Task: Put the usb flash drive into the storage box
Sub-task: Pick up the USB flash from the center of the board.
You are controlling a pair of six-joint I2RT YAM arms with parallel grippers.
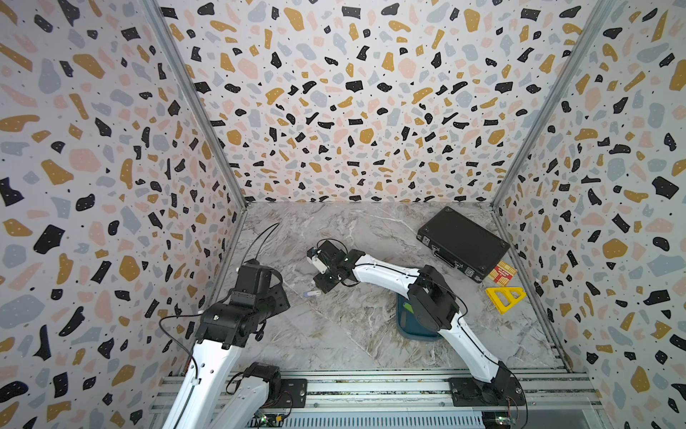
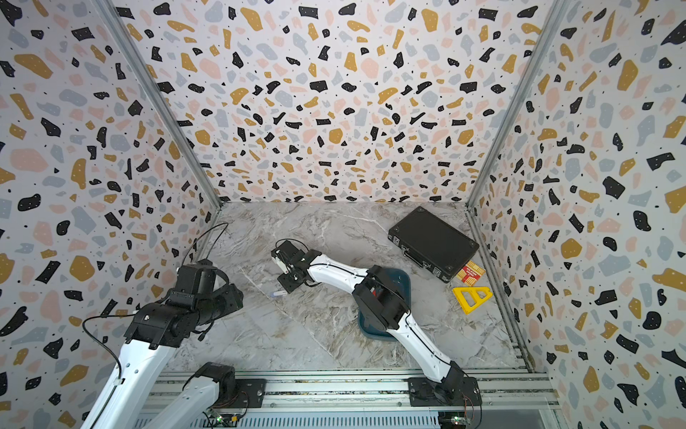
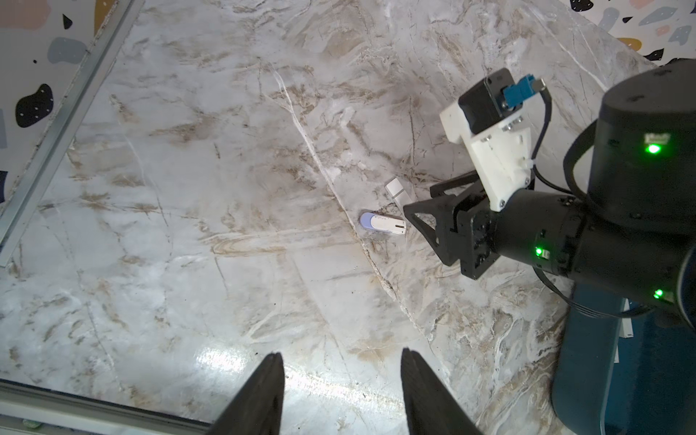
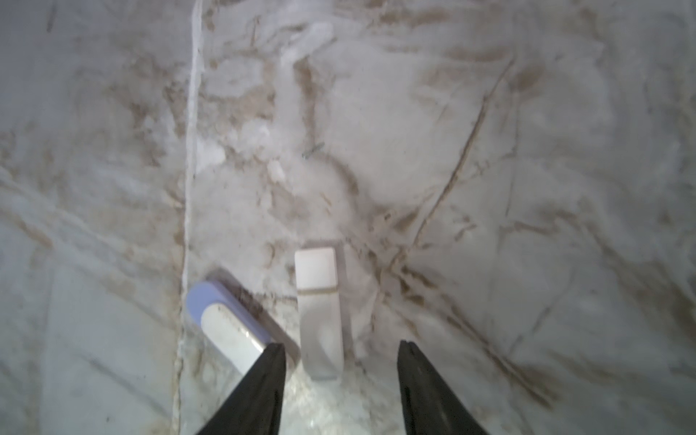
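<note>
Next I need to lower and advance my right gripper along the all-white drive's body toward its square far end, since only the drive's near end lies between the open fingers.
Two usb flash drives lie side by side on the marble table: a white one with a lavender end (image 4: 226, 324) (image 3: 382, 224) (image 1: 311, 293) and an all-white one (image 4: 320, 301) (image 3: 395, 190). My right gripper (image 4: 342, 344) (image 3: 420, 199) hovers just over them, open, with the all-white drive's near end between its fingers and the lavender one beside a finger. The dark teal storage box (image 1: 402, 327) (image 2: 406, 282) sits under my right arm's elbow, mostly covered. Over bare marble left of the drives, my left gripper (image 3: 341, 354) is open and holds nothing.
A black briefcase (image 1: 462, 243) lies at the back right. A red-and-yellow card (image 1: 502, 275) and a yellow triangular piece (image 1: 505, 297) lie beside it near the right wall. A metal rail (image 1: 371, 386) runs along the front edge.
</note>
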